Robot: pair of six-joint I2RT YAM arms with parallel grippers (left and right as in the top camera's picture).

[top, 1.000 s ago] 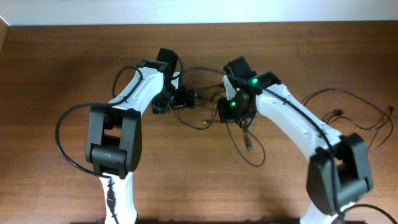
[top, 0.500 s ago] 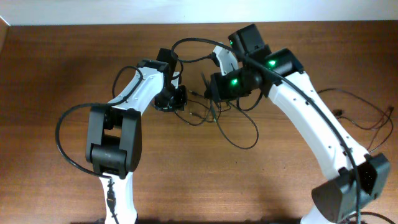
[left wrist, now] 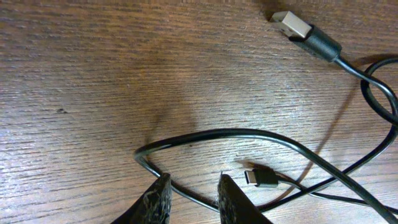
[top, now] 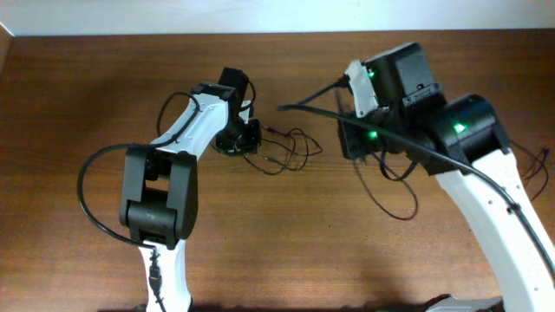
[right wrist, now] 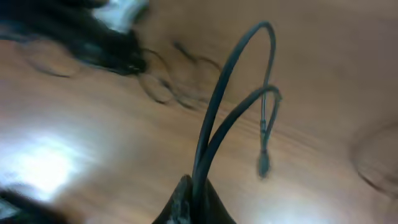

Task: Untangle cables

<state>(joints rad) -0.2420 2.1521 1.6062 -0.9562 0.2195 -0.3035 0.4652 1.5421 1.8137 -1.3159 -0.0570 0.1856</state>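
Note:
The right gripper moves to the right in the overhead view next, down beside the thin cords, and releases the doubled cable, as those cords lie clear of the tangle.
The cables (top: 290,152) are thin black cords lying in loose loops on the wooden table between my two arms. My left gripper (top: 247,139) is low on their left end. In the left wrist view its fingertips (left wrist: 194,180) stand a little apart, and one cable (left wrist: 249,134) runs across the gap on the table. A small plug (left wrist: 260,177) and a larger USB plug (left wrist: 292,23) lie nearby. My right gripper (right wrist: 194,186) is shut on a doubled cable (right wrist: 227,87) lifted above the table. That cable's plug end (right wrist: 263,165) dangles. A loop (top: 395,195) hangs below the right wrist.
More thin cords (top: 529,165) lie at the right edge of the table. A thick black wire (top: 303,108) from the right arm juts left above the tangle. The white wall edge (top: 260,17) borders the table at the back.
My right arm has risen and swung right with its cable, drawing a loop out of the tangle. The left gripper's jaws have narrowed from wide open around a cable.

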